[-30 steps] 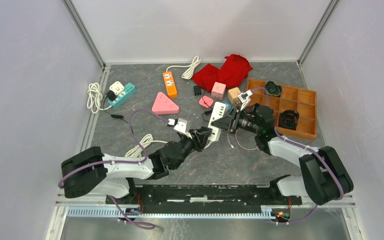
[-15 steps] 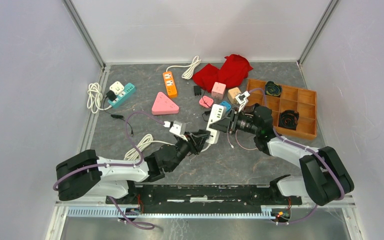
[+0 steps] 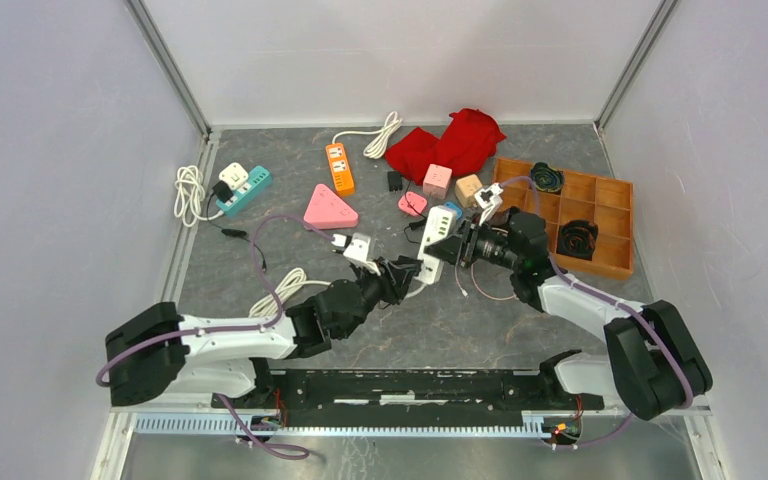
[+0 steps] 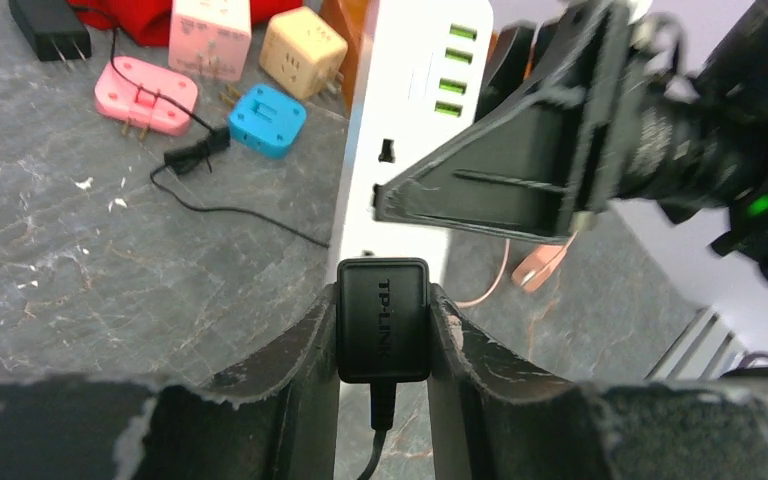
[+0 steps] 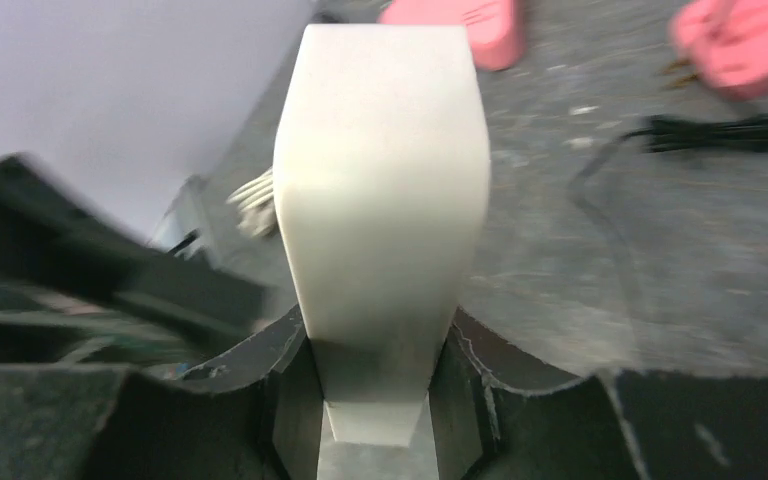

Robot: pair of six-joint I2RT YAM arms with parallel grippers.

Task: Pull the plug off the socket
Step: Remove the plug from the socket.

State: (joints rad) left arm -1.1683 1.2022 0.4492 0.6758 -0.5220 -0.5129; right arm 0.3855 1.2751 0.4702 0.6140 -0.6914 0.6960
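My left gripper pulls away next, then moves outward and down to the tabletop [image 4: 135,53] beside the pink cube adapter and releases. The plug sits against the strip's front.
A black TP-LINK plug [image 4: 382,318] sits against the face of a white power strip [image 4: 415,120] near its lower end. My left gripper [image 4: 382,300] is shut on the plug's two sides. My right gripper [image 5: 380,350] is shut on the middle of the white strip [image 5: 382,180] and holds it above the table. In the top view the strip [image 3: 433,245] hangs tilted between my left gripper [image 3: 405,276] and my right gripper [image 3: 452,248] at the table's middle. The plug's pins are hidden.
A teal power strip [image 3: 243,188], an orange strip [image 3: 339,167] and a pink triangular socket [image 3: 330,208] lie at the back left. A red cloth [image 3: 445,143] and small cube adapters [image 3: 437,180] lie behind the grippers. A wooden tray [image 3: 610,262] stands to the right. A white cable coil [image 3: 280,290] lies by my left arm.
Both grippers keep their hold. The left arm's rear links have shifted left and the strip has moved slightly between the frames.
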